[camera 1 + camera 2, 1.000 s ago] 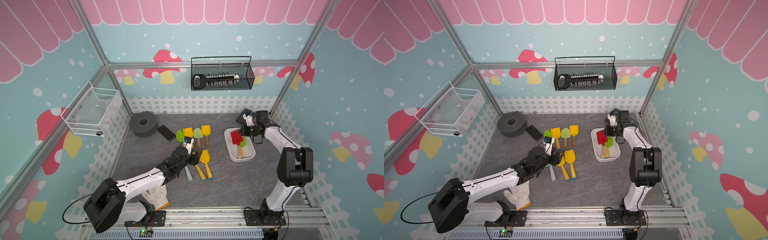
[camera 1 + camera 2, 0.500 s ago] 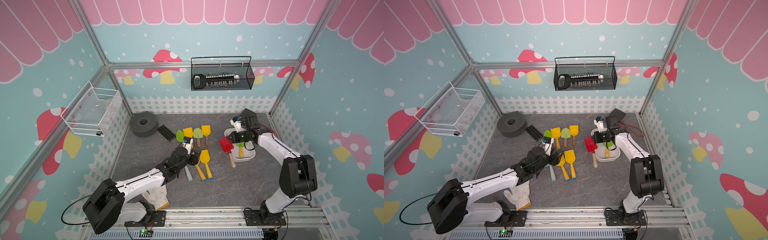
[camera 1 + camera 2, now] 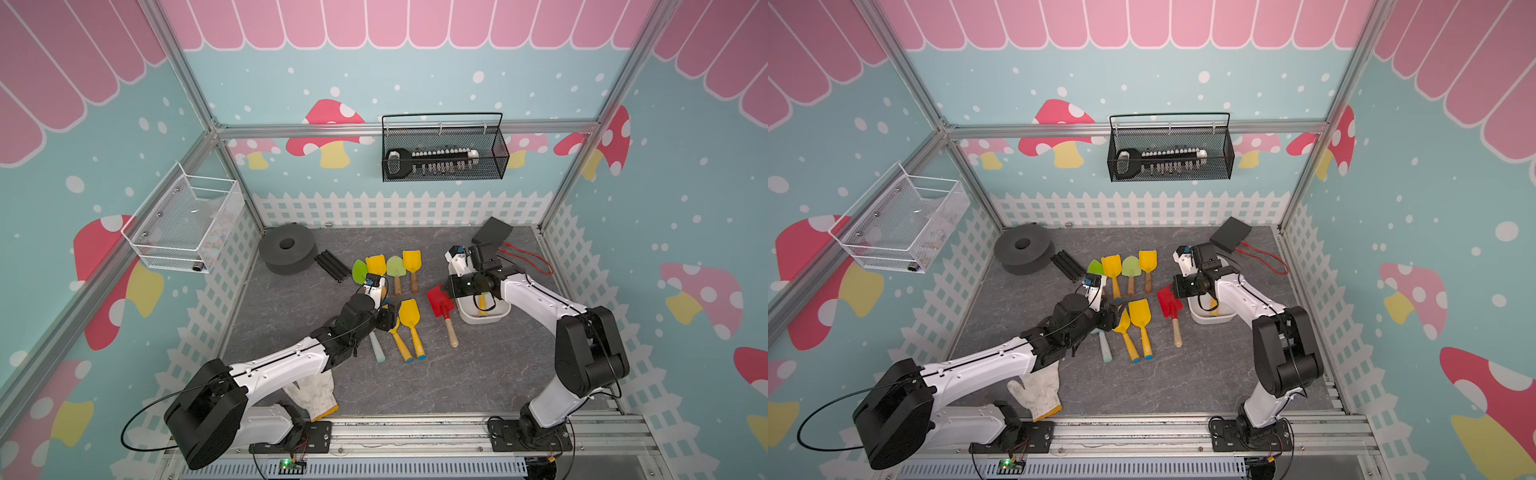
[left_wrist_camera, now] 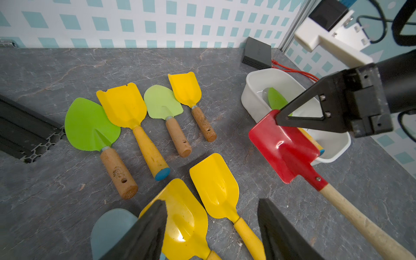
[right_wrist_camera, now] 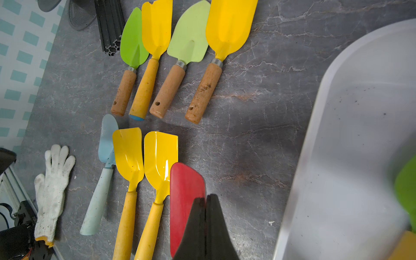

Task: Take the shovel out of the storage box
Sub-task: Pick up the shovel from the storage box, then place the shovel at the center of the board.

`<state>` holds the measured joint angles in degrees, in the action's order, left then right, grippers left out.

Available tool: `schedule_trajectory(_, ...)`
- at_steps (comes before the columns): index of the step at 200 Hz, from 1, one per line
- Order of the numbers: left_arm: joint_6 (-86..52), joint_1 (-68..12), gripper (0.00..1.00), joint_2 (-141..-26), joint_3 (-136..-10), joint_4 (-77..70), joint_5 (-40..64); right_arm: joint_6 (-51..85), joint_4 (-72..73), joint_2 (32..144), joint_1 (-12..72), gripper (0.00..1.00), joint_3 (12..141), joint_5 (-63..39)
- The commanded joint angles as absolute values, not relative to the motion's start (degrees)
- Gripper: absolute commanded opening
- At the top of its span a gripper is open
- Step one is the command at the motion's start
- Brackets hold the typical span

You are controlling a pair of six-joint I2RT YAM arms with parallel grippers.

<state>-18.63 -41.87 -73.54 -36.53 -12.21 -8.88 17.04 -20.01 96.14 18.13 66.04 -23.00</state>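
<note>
My right gripper should go down toward the yellow shovels and let go of the edge of the red shovel's blade there, because the bare floor beside the yellow shovels is below it.
In both top views the red shovel (image 3: pixel 439 302) (image 3: pixel 1168 303), with its pale wooden handle, hangs tilted just left of the white storage box (image 3: pixel 484 321) (image 3: pixel 1210 320). My right gripper (image 3: pixel 448 289) (image 5: pixel 205 198) is shut on the edge of its red blade (image 5: pixel 184 186) (image 4: pixel 281 144). Its handle slopes down toward the floor, and I cannot tell whether the end touches. A green shovel (image 4: pixel 275 99) still lies in the box (image 4: pixel 249 99). My left gripper (image 3: pixel 390 319) (image 4: pixel 212 202) is open and holds nothing, just above two yellow shovels (image 4: pixel 216 186).
Several green, yellow and blue shovels (image 3: pixel 399 270) lie in rows on the grey floor. A black foam ring (image 3: pixel 286 248) and black bars (image 3: pixel 332 266) sit at back left. A black box with a red cord (image 3: pixel 492 230) sits at back right, a white glove (image 3: pixel 313 392) at the front.
My right gripper has carried the red shovel from over the box leftward and down beside it. The left arm has not moved.
</note>
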Motion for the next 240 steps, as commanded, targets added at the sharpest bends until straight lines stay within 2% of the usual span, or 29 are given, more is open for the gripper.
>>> schedule_trajectory(1, -18.1, -42.0, 0.68, -72.3, -36.0, -11.7, -10.0, 18.4, -17.9, 98.2, 19.9, 0.00, 65.3, -21.6)
schedule_trajectory(240, -18.2, -41.7, 0.68, -72.4, -36.1, -11.3, -9.8, 19.8, -10.9, 104.8, 22.4, 0.00, 64.0, -17.2)
